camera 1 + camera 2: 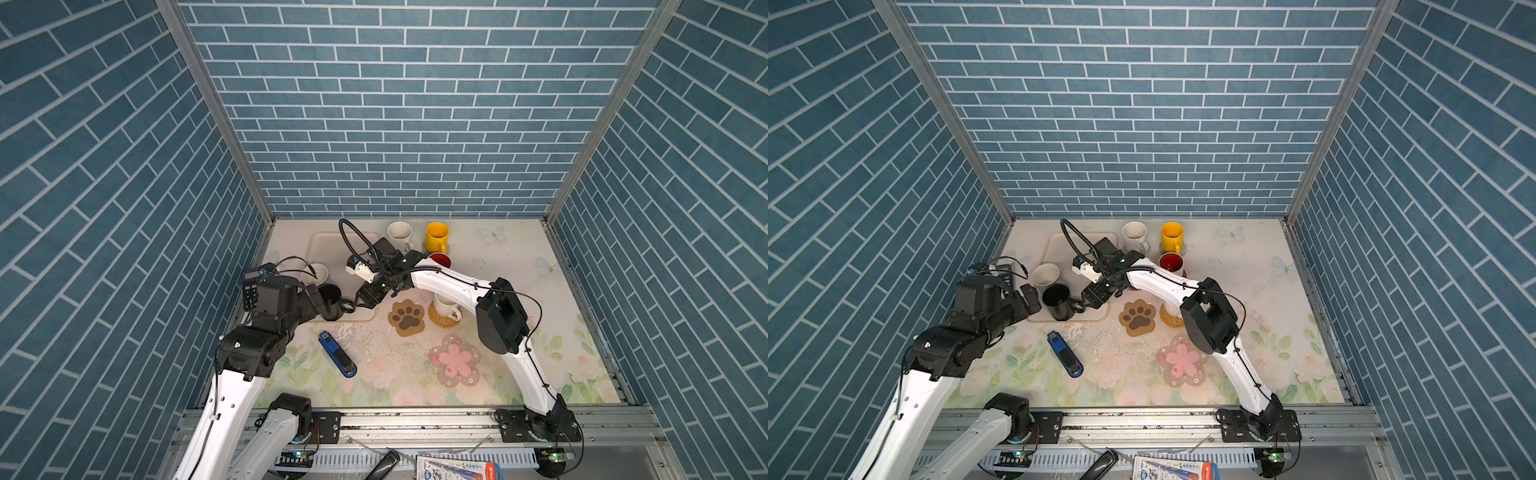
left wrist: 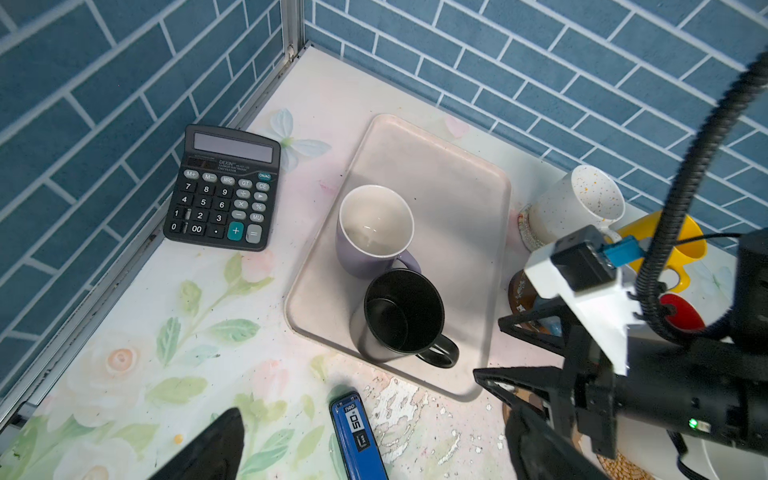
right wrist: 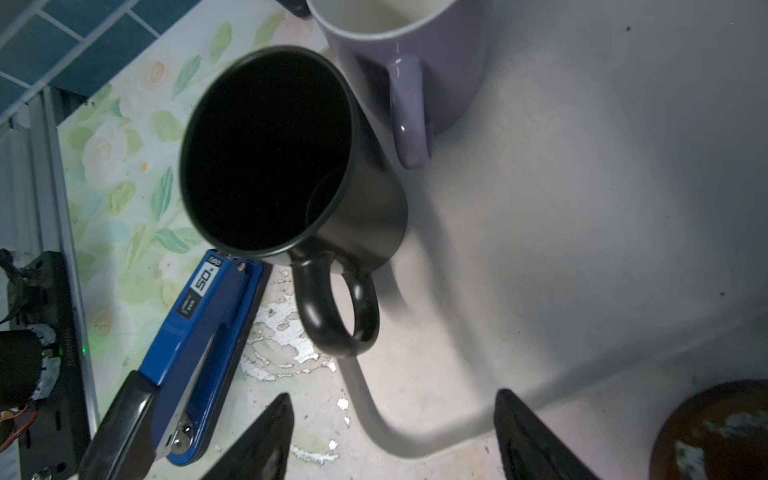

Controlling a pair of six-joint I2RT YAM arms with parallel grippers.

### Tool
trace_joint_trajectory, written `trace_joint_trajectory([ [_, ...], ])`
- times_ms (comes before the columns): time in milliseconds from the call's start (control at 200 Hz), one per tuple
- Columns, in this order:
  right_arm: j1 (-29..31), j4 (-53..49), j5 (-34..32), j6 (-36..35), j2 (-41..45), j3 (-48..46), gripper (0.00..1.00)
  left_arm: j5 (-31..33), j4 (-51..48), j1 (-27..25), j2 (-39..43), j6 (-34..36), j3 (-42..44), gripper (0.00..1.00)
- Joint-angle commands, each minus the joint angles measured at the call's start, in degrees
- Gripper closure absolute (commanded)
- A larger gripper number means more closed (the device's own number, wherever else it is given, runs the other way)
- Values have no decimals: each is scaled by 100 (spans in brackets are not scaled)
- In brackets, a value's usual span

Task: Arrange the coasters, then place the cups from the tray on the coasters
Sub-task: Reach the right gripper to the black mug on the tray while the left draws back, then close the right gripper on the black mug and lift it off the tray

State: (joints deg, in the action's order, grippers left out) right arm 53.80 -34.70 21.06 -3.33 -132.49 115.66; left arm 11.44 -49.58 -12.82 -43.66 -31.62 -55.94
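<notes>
Next, my right gripper will advance toward the black mug's handle [image 1: 348, 305] [image 3: 336, 307] just ahead of the fingertips and close there, because the handle juts out toward them.
Two cups stand on the beige tray [image 1: 332, 245]: the black mug [image 1: 331, 301] at its near edge and the lavender mug [image 2: 374, 232] just behind it. My left gripper [image 2: 374, 419] is open beside the black mug's left. My right gripper [image 3: 392, 397] is open just short of the black mug's handle [image 3: 336, 307], touching nothing. The speckled mug [image 1: 400, 235], yellow mug [image 1: 436, 237] and red-lined mug [image 1: 440, 261] stand at the back. A cream mug [image 1: 446, 305] sits on the rattan coaster [image 1: 436, 320]. The paw coaster [image 1: 407, 318] and pink flower coaster [image 1: 455, 360] are bare.
A black calculator [image 2: 224, 187] lies left of the tray against the wall. A blue stapler [image 1: 337, 353] lies on the table in front of the tray. A brown disc coaster [image 3: 715, 432] lies just right of the tray. Blue brick walls close in three sides.
</notes>
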Motion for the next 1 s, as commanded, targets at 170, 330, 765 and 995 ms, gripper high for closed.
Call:
trace_joint_trajectory([
  [170, 137, -349, -67, -229, -794, 1133, 33, -340, -8, 104, -67, 112, 215, 1],
  [330, 171, -290, -30, -186, -1014, 1381, 37, -429, 54, 113, -81, 77, 307, 1],
  [765, 260, 9, 127, 59, -1272, 1556, 63, -422, -8, 113, -79, 41, 365, 1],
  [995, 315, 164, 83, 158, -1185, 1387, 85, -456, -77, 113, -106, 26, 321, 1],
])
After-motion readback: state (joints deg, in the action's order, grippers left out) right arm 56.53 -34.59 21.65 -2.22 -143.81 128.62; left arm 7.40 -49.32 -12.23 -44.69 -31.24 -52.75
